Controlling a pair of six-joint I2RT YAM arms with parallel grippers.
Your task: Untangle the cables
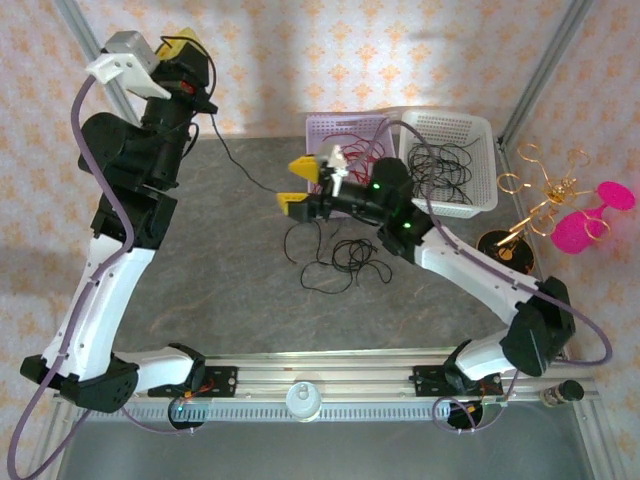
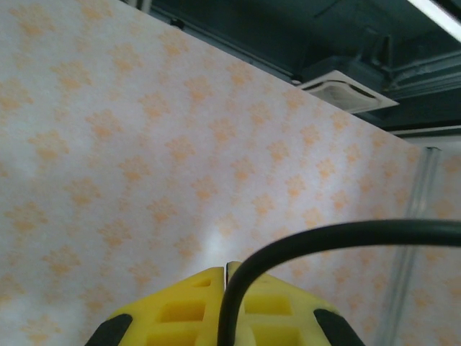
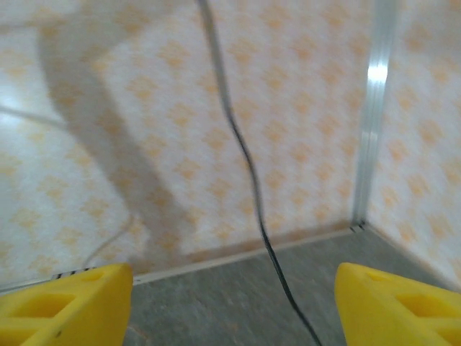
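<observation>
Next, my left gripper moves back from the wall toward my open right gripper and releases the black cable, since my right gripper is reaching for the cable to take it over.
My left gripper (image 1: 186, 44) is raised at the far left, by the wall. In the left wrist view it (image 2: 227, 267) is shut on a black cable (image 2: 241, 288). That cable (image 1: 237, 157) slopes down across the table toward my right gripper (image 1: 298, 186), which stands open at mid-table. In the right wrist view the black cable (image 3: 248, 169) runs loose through the wide gap of the right gripper (image 3: 232, 292), touching neither finger. A loose tangle of black cables (image 1: 345, 256) lies on the table just below the right gripper. Red cables (image 1: 352, 138) lie in the lilac basket (image 1: 318, 125).
A white basket (image 1: 482, 135) at the back right holds more coiled black cables (image 1: 442, 165). A stand of gold wire loops (image 1: 535, 195) with pink pieces stands at the far right. The walls close in on the left and back, and the rail runs along the near edge.
</observation>
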